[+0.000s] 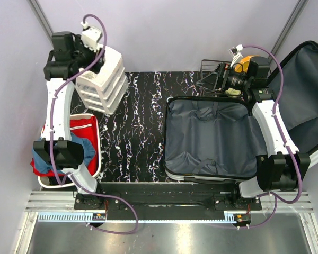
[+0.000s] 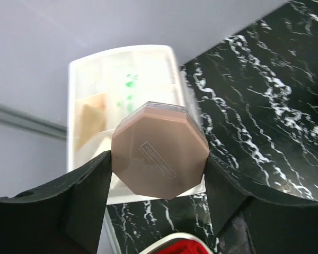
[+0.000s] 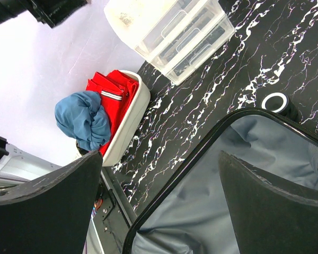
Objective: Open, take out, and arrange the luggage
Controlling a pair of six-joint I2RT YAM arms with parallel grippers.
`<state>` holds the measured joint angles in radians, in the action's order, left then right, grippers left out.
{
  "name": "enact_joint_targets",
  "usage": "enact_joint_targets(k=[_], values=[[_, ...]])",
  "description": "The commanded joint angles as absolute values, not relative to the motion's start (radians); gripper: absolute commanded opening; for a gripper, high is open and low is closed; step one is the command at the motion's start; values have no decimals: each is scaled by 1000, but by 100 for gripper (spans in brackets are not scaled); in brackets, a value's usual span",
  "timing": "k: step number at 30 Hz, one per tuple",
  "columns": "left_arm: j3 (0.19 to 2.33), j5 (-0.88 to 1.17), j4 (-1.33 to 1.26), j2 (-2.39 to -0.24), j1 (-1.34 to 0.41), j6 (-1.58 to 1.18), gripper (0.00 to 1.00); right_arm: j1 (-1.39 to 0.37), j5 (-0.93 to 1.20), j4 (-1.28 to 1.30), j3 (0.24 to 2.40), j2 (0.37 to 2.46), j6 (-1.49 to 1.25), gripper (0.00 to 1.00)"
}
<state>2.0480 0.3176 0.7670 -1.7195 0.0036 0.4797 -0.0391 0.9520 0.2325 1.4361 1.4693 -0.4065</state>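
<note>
The brown octagonal box (image 2: 160, 137) is hanging high, so the left gripper should next lower it into the near part of the top tray of the drawer unit to let it go.
The luggage (image 1: 212, 137) lies open on the right of the black marble table, showing its grey lining, and its lid (image 1: 307, 90) leans back at the far right. At the far left my left gripper (image 1: 93, 45) is held high over the white drawer unit (image 1: 103, 79). In the left wrist view the left gripper (image 2: 158, 159) is shut on a brown octagonal box (image 2: 160, 137), with a finger against each side. My right gripper (image 1: 225, 79) is at the luggage's far edge. In the right wrist view it (image 3: 160, 159) stands open and empty above the luggage rim (image 3: 201, 153).
A white tub (image 1: 99, 159) holding red and blue clothes sits at the near left. A wire basket (image 1: 209, 74) and an orange object (image 1: 246, 61) stand behind the luggage. The drawer unit's top tray (image 2: 122, 79) holds small items. Pale grey-white walls close in on both sides.
</note>
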Motion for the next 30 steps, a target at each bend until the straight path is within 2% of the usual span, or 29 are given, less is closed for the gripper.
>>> enact_joint_targets(k=[1, 10, 30], values=[[2160, 351, 792, -1793, 54, 408, 41, -41, 950, 225, 1454, 1453, -403, 100], [2146, 428, 767, -1853, 69, 332, 41, -43, 951, 227, 1448, 1447, -400, 100], [2128, 232, 807, -1970, 89, 304, 39, -41, 948, 232, 1450, 1445, -397, 100]])
